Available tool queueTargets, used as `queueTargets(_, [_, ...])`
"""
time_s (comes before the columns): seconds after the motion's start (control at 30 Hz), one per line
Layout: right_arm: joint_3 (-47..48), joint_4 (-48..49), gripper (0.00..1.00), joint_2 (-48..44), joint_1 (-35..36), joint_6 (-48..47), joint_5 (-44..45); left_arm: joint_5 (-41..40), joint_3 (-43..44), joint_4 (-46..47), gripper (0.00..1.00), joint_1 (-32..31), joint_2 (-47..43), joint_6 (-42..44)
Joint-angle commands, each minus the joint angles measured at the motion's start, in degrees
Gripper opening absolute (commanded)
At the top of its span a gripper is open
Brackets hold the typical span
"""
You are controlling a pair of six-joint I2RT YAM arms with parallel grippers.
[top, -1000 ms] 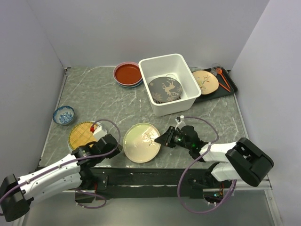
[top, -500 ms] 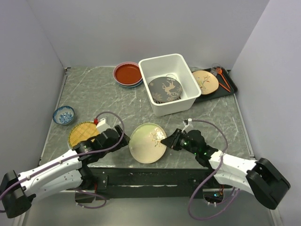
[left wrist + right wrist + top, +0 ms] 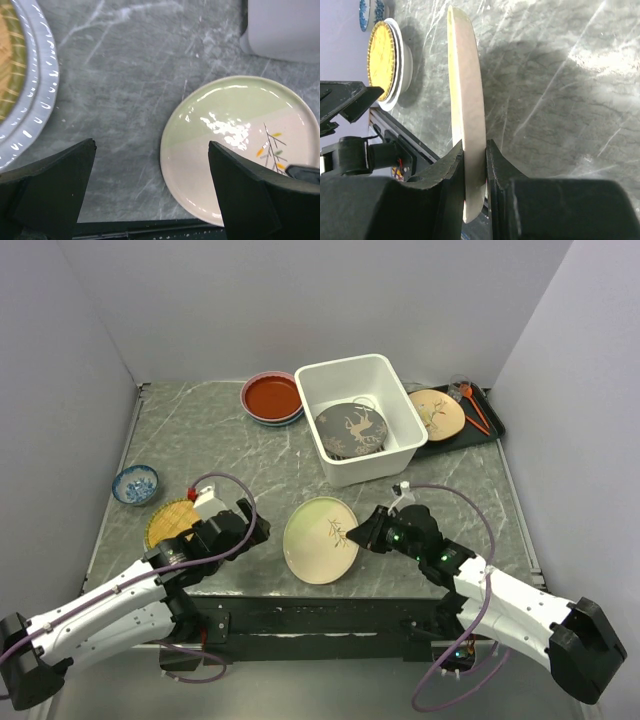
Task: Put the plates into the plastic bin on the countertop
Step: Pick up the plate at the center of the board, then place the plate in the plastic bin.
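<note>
The right gripper rises next and carries its pale green plate outward above the bin's rim. It then lowers and releases it onto the dark plate (image 3: 351, 430), because the bin's sides surround that spot.
My right gripper (image 3: 358, 534) is shut on the right rim of a cream and pale green plate with a branch (image 3: 320, 539), holding it tilted over the countertop (image 3: 200, 440). The right wrist view shows that plate (image 3: 466, 100) edge-on between the jaws of the right gripper (image 3: 475, 150). My left gripper (image 3: 252, 531) stands open just left of the plate (image 3: 235, 145), apart from it, and the left gripper (image 3: 151, 150) has nothing between its fingers. The white plastic bin (image 3: 392, 374) holds a dark plate with a gold deer (image 3: 351, 430). A yellow lattice plate (image 3: 170, 523) lies at the near left.
A red plate stack (image 3: 272, 397) sits left of the bin. A black tray (image 3: 492, 425) at the back right carries a cream plate (image 3: 436, 413) and orange utensils. A small blue bowl (image 3: 135, 483) stands by the left wall. The counter's near edge runs just below the held plate.
My left gripper has opened, let go of the plate's left rim and drawn back left. The right gripper has carried the plate a little to the right.
</note>
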Motion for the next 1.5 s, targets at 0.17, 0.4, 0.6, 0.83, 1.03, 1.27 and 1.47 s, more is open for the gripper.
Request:
queueTargets(0.17, [15.39, 0.23, 0.0, 3.66, 0.2, -4.18, -6.82, 2.87, 1.63, -1.26, 0.99, 8.35, -0.27, 2.08])
queueTargets(0.4, [21.37, -1.81, 0.0, 6.31, -0.5, -6.29, -10.16, 10.33, -1.27, 1.19, 0.99, 17.31, -0.89, 5.67])
queueTargets(0.6, [23.65, -2.07, 0.0, 5.52, -1.73, -6.29, -11.39, 20.08, -5.75, 9.96, 0.99, 24.79, 4.71, 9.72])
queueTargets(0.83, [28.13, -7.68, 0.0, 0.6, -4.19, -7.08, -6.48, 28.09, -7.78, 23.08, 0.99, 26.55, 18.34, 11.66])
queueTargets(1.03, [33.76, -9.28, 0.0, 3.49, -7.53, -7.18, -6.81, 31.26, -5.93, 28.79, 0.99, 26.38, 29.17, 13.86])
queueTargets(1.27, [38.59, -8.22, 0.0, 9.29, -9.81, -8.67, -8.32, 29.77, -5.5, 28.19, 0.99, 26.38, 27.42, 15.08])
queueTargets(1.47, [43.77, -7.08, 0.0, 13.69, -15.53, -9.37, -11.91, 31.51, -3.39, 28.53, 0.99, 26.38, 26.8, 17.72])
